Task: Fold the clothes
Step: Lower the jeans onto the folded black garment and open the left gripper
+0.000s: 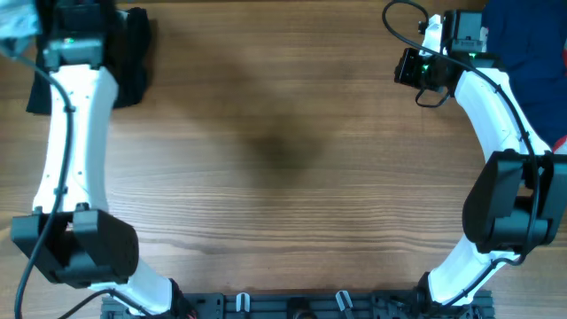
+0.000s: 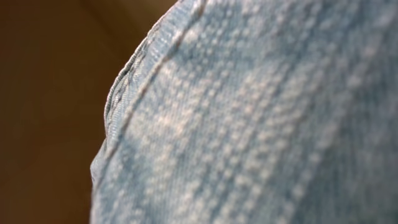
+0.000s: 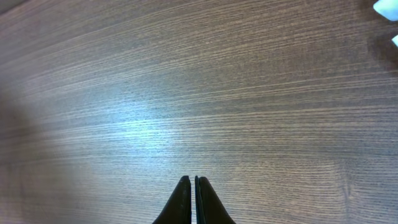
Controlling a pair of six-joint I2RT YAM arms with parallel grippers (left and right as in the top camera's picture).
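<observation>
The black garment (image 1: pixel 133 53) lies below my left gripper, so my left gripper will next lower the light blue garment onto that dark cloth and release it there.
A light blue denim garment (image 2: pixel 261 124) fills the left wrist view, very close to the camera, with a stitched hem running along its left edge. A bit of the same light blue cloth (image 1: pixel 12 27) shows at the table's far left corner, by the left arm's wrist (image 1: pixel 71 44). The left fingers are hidden in both views. A black garment (image 1: pixel 133 53) lies beside that wrist. My right gripper (image 3: pixel 192 180) is shut and empty over bare wood; it also shows in the overhead view (image 1: pixel 406 67) at the far right.
A dark blue garment (image 1: pixel 532 44) lies at the far right edge, behind the right arm. The wooden table (image 1: pixel 283 159) spans the middle. White objects (image 3: pixel 385 7) show at the top right corner of the right wrist view.
</observation>
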